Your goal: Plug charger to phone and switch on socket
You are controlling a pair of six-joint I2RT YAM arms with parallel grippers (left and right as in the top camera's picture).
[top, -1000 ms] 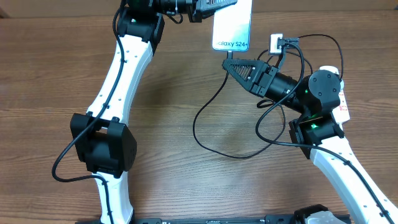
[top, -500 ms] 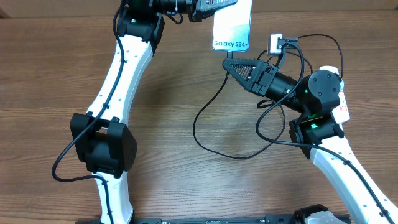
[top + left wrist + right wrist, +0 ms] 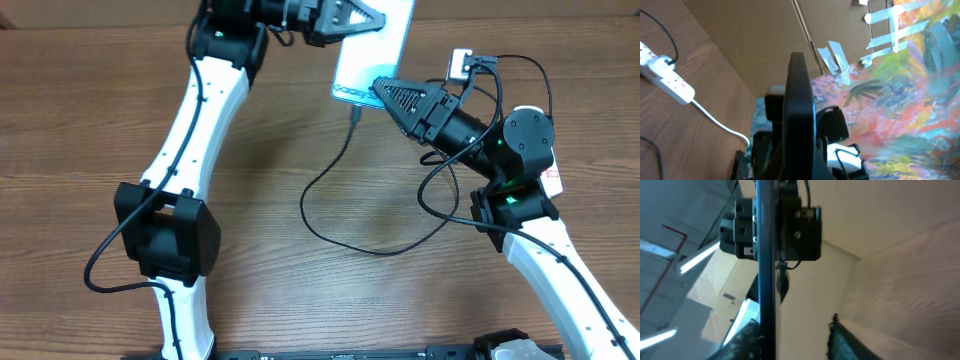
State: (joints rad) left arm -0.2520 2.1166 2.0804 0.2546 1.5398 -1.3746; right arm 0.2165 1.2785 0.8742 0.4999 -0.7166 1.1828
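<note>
My left gripper next moves down and back to the bare tabletop to release the phone [image 3: 382, 52], as the charger cable already hangs from its lower end.
My left gripper [image 3: 368, 18] is shut on the phone [image 3: 382, 52] and holds it in the air at the back of the table, light blue screen up. In the left wrist view the phone [image 3: 799, 110] is edge-on between the fingers [image 3: 800, 162]. My right gripper [image 3: 382, 90] is at the phone's lower end, fingers apart on either side of the phone's edge [image 3: 766, 255] in the right wrist view [image 3: 792, 340]. The charger cable [image 3: 304, 205] hangs from just under that end and loops over the table. The socket [image 3: 670, 80] shows in the left wrist view, and partly in the top view, behind the right arm.
The socket's thick white cord [image 3: 715, 120] runs along the wooden table [image 3: 80, 120]. A black plug lead [image 3: 671, 52] enters the socket. A brown board and a colourful painted surface [image 3: 910, 100] stand behind the table. The right arm's own wires [image 3: 500, 75] loop near its wrist.
My right gripper has moved up and slightly right in the top view, from just below the phone onto its lower end. The cable's end moved down and a little left. The left gripper shifted the phone slightly down.
</note>
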